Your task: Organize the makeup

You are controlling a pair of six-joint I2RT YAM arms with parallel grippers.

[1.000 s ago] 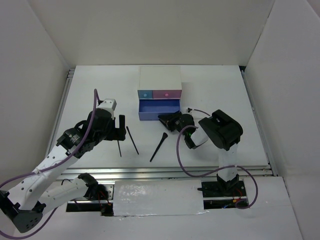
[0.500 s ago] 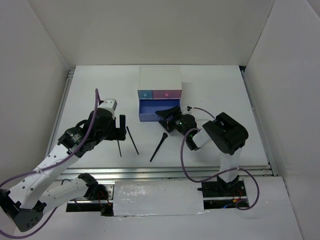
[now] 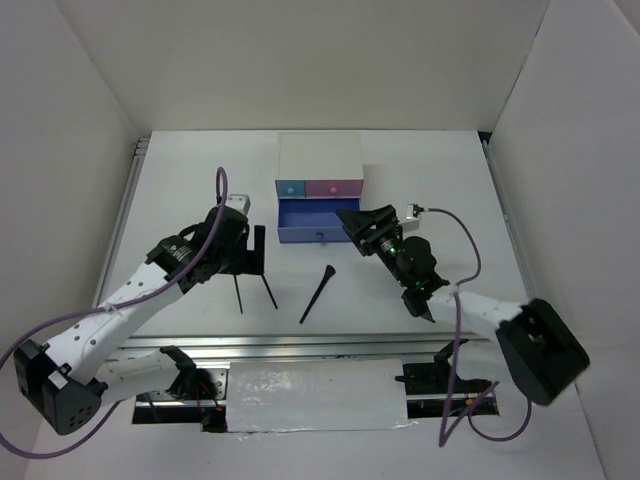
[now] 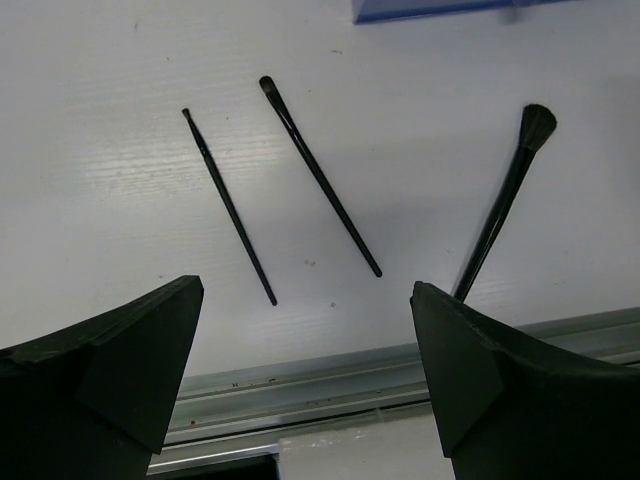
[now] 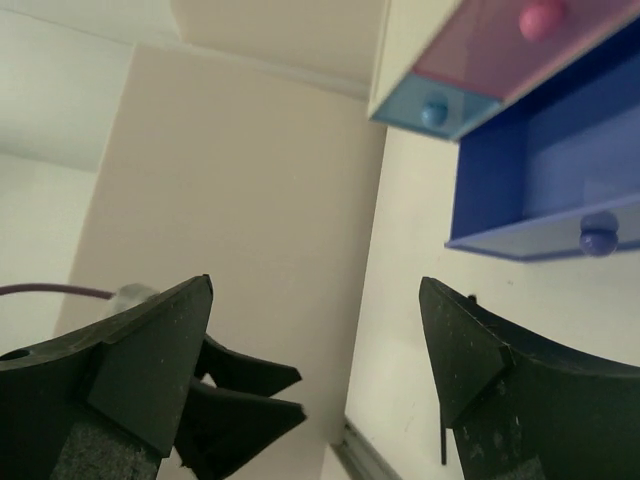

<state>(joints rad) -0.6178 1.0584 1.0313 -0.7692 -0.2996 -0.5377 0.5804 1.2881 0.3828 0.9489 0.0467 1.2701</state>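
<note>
My left gripper goes past the thin brushes toward the right in the top view next, then turns and lowers to the flared brush's handle [image 3: 315,298] [image 4: 494,226], because it lies slanted.
Two thin black brushes [image 3: 238,293] [image 3: 268,290] and a flared black brush [image 3: 318,293] lie on the white table in front of the box. In the left wrist view the thin brushes and the flared brush [image 4: 505,200] lie just beyond my fingers. My left gripper [image 3: 252,255] [image 4: 305,290] hangs open over the thin brushes' far ends, holding nothing. My right gripper [image 3: 362,222] [image 5: 315,285] stands open and empty beside the right end of the pulled-out blue drawer [image 3: 318,220] [image 5: 540,180].
The white box [image 3: 320,160] stands mid-table with a small blue drawer [image 3: 289,187] and a pink drawer [image 3: 334,186] [image 5: 510,40] shut. An aluminium rail [image 3: 330,345] [image 4: 330,380] runs along the near edge. White walls enclose the table on three sides.
My right gripper has opened wide and its arm has swung out to the right, the gripper now by the drawer's right end. My left gripper has shifted slightly right, toward the thin brushes.
</note>
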